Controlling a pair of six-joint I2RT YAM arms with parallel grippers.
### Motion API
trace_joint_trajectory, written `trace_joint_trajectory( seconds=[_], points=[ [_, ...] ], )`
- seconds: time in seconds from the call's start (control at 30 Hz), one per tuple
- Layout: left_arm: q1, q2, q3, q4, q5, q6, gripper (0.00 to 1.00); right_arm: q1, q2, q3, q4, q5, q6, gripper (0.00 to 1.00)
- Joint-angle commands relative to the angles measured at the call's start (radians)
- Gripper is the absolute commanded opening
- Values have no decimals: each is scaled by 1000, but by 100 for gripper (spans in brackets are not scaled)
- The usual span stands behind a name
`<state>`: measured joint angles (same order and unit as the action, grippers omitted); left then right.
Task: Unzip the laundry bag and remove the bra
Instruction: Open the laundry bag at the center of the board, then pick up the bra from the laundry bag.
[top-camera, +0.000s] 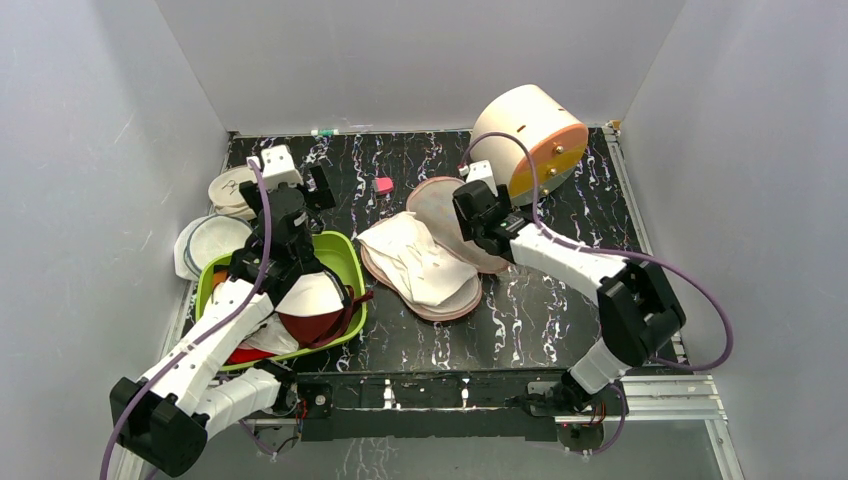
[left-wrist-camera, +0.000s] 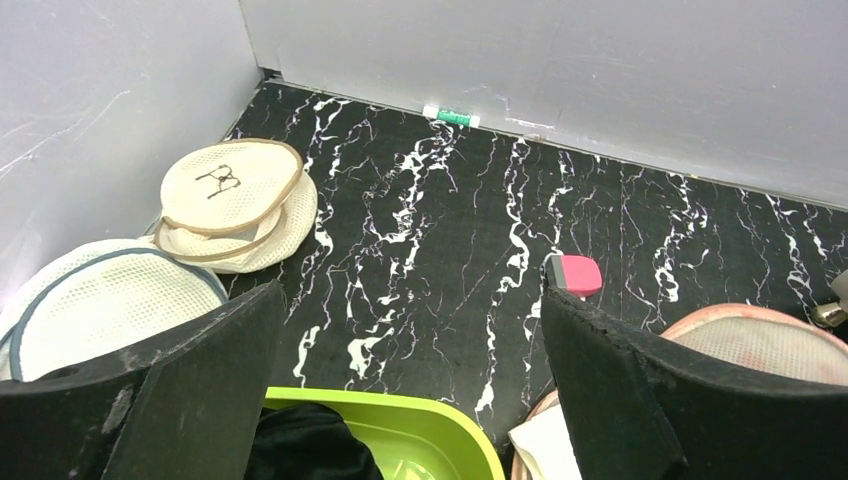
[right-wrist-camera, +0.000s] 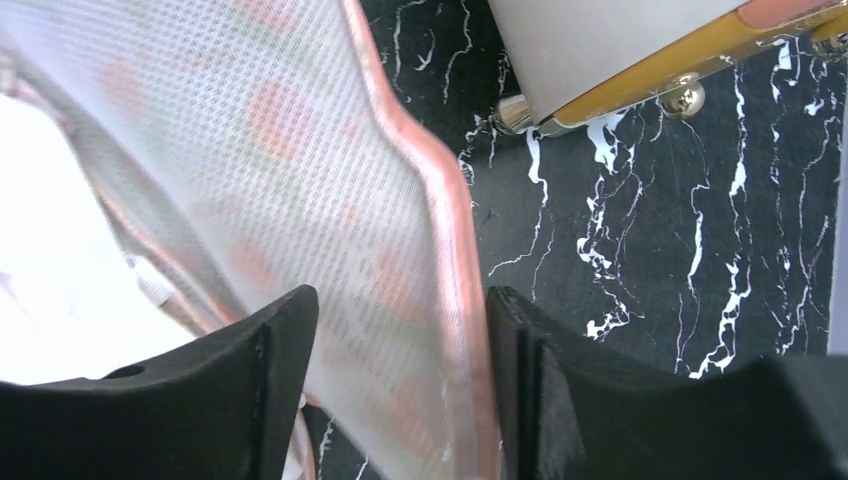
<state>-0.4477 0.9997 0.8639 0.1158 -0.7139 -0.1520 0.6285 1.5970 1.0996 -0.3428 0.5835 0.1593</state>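
The bra's near edge (top-camera: 447, 285) lies uncovered below my left gripper, to its right in the top view, so it should next swing across, back and down to close on it.
The laundry bag (top-camera: 440, 308) lies unzipped at the table's middle, its peach lid flap (top-camera: 437, 203) standing up behind. The white bra (top-camera: 415, 262) rests on the bag's lower half. My right gripper (top-camera: 465, 215) is at the flap's right edge. In the right wrist view its jaws (right-wrist-camera: 402, 295) stand apart, with the mesh flap (right-wrist-camera: 300, 150) and its pink rim loose between them; the bra (right-wrist-camera: 60, 290) shows at the left. My left gripper (top-camera: 295, 195) hovers wide open and holding nothing over the far rim of the basin (left-wrist-camera: 420, 420).
The lime-green basin (top-camera: 345, 255) holds dark red, black and white garments. Two round mesh bags (top-camera: 232, 190) (top-camera: 205, 243) lie at the far left. A cream drum with an orange face (top-camera: 525, 135) stands behind the right gripper. A small pink block (top-camera: 383, 185) sits behind the bag.
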Motion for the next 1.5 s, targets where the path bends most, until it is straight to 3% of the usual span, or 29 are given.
trace_joint_trajectory(
  seconds=[0.0, 0.2, 0.37, 0.7, 0.9, 1.07, 1.27, 1.47],
  points=[
    [3, 9, -5, 9, 33, -19, 98, 4, -143, -21, 49, -52, 5, 66],
    [-9, 39, -2, 3, 84, -34, 98, 5, -290, -97, 102, -60, -15, 83],
    [-25, 100, 15, -14, 158, -40, 98, 3, -388, -175, 133, -43, -7, 86],
    [-102, 364, 159, -121, 602, -26, 98, 1, -589, -340, 189, -91, 18, 89],
    [-354, 430, 178, -154, 561, 31, 98, 2, -710, -382, 187, -47, 46, 89],
    [-473, 503, 192, -226, 562, 72, 98, 2, -921, -441, 223, 45, 57, 89],
    [-599, 614, 284, -336, 436, 142, 98, 1, -1111, -503, 265, 53, 53, 89],
    [-681, 697, 307, -334, 289, 171, 81, 1, -1142, -509, 261, 56, 57, 90]
  ],
)
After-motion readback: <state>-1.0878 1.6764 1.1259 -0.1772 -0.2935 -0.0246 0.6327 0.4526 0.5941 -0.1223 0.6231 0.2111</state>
